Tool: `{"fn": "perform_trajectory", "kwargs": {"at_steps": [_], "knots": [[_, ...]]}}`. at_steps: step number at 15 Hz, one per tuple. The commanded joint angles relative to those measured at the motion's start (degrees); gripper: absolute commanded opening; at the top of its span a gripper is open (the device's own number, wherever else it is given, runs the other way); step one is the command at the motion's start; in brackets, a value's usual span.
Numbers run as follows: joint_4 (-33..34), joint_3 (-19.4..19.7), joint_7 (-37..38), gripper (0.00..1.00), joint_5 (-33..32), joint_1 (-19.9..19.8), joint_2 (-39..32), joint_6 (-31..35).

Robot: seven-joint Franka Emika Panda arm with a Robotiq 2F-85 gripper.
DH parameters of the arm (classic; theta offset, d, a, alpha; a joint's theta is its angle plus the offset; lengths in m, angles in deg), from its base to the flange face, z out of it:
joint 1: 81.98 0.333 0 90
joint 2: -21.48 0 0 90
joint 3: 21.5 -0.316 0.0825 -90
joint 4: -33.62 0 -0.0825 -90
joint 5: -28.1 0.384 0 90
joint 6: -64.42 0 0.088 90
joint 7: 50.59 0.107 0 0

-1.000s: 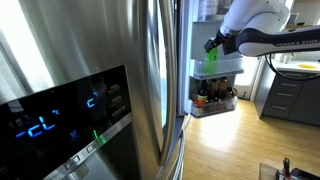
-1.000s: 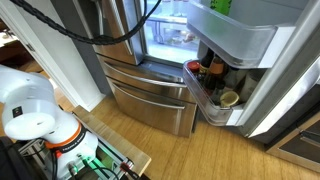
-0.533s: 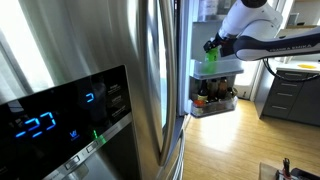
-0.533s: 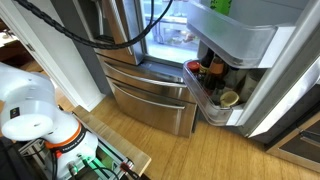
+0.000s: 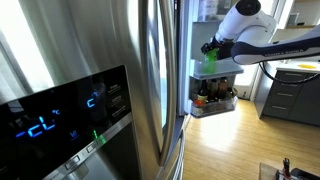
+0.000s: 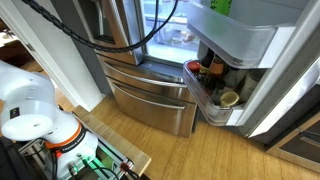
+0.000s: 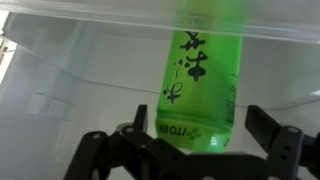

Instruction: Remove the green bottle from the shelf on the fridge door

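Both my fingers should close here on the green bottle's sides: its near end is between them.
The lime-green bottle (image 7: 200,80) stands in the white shelf (image 7: 70,55) on the open fridge door (image 6: 258,88). In the wrist view my gripper (image 7: 200,128) is open, with one finger on each side of the bottle's upper part and a small gap at both sides. In an exterior view the bottle (image 5: 211,61) sits in the upper shelf (image 5: 228,68) with the gripper (image 5: 212,47) at it. In an exterior view only part of the bottle (image 6: 221,6) shows, at the top edge above the shelf (image 6: 240,38).
A lower door bin (image 5: 215,108) holds small dark bottles and jars (image 6: 212,72). A brushed-steel door with a blue-lit display (image 5: 60,115) fills the near side. Grey cabinets (image 5: 290,95) stand behind the arm. The freezer drawers (image 6: 150,90) are below the open fridge.
The arm's upper links have shifted a little. The gripper stays at the bottle, and the bottle has not moved from the shelf.
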Motion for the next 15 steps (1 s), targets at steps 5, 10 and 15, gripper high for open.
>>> {"fn": "perform_trajectory", "kwargs": {"at_steps": [5,10,15], "knots": [[-0.44,1.13,4.16,0.53,-3.53,0.01,-1.10,0.96],[-0.15,1.01,5.63,0.44,-8.19,0.16,-0.98,0.89],[0.38,1.35,3.41,0.44,-16.25,1.53,-0.41,1.35]]}}
